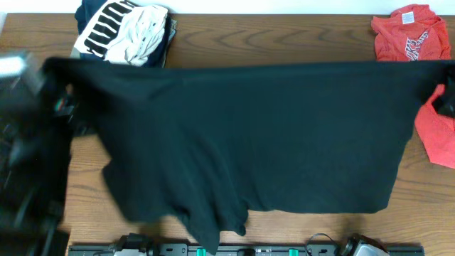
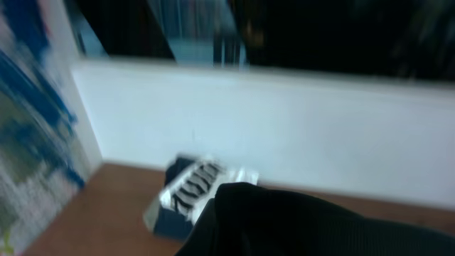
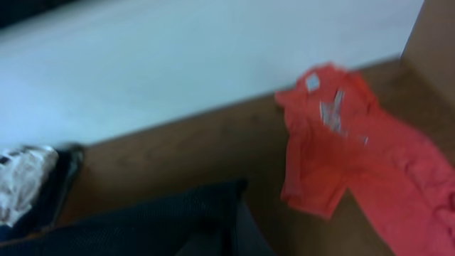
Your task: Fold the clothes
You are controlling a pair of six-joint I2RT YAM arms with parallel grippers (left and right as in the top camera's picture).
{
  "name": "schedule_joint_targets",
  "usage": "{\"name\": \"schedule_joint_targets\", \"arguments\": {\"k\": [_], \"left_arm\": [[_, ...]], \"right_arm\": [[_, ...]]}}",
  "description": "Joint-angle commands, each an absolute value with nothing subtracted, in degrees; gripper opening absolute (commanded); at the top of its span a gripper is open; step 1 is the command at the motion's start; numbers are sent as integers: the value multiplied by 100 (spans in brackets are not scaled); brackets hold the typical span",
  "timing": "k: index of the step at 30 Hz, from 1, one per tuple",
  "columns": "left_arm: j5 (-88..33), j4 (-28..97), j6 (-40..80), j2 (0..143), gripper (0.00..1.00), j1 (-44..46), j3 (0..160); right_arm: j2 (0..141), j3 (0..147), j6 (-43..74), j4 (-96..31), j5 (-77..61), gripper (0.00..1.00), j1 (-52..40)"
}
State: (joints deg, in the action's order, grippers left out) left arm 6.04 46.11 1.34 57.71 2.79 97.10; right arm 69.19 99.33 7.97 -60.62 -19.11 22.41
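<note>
My left gripper needs to tilt downward, lower to the tabletop beside the folded pile and release the garment's corner next, as the black garment (image 1: 249,135) already hangs spread wide.
The large black garment (image 1: 249,135) hangs spread wide across the table, stretched between my two grippers. My left gripper (image 1: 62,98) holds its upper left corner and my right gripper (image 1: 442,96) holds its upper right corner. In both wrist views the black fabric (image 2: 306,224) (image 3: 163,224) covers the fingers, so the jaws are hidden. The views are blurred. A coral-red T-shirt (image 1: 412,35) with white print lies at the back right corner, also in the right wrist view (image 3: 341,142).
A pile of folded clothes (image 1: 128,32), black-and-white on top, sits at the back left; it also shows in the left wrist view (image 2: 188,195). More coral fabric (image 1: 437,135) lies at the right edge. The wooden table (image 1: 284,35) meets a white wall behind.
</note>
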Motion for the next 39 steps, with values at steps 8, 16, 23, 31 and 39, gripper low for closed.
{"name": "schedule_joint_targets", "arguments": {"k": [8, 16, 23, 31, 39], "left_arm": [[-69, 4117, 64, 8320, 6, 246, 9747], [-860, 2368, 69, 10602, 6, 541, 9747], [-856, 1317, 156, 11773, 6, 851, 9747], [-838, 2082, 156, 11649, 6, 893, 9747], [-836, 3756, 156, 11336, 6, 878, 9747]], "right_arm": [[9258, 9876, 548, -5452, -1592, 1, 1811], [11277, 9876, 731, -3651, -1592, 1, 1347], [12261, 9878, 897, -2606, -1610, 1, 1197], [12237, 9878, 862, -3127, -1660, 1, 1205], [12237, 9878, 502, -3887, -1555, 1, 1267]]}}
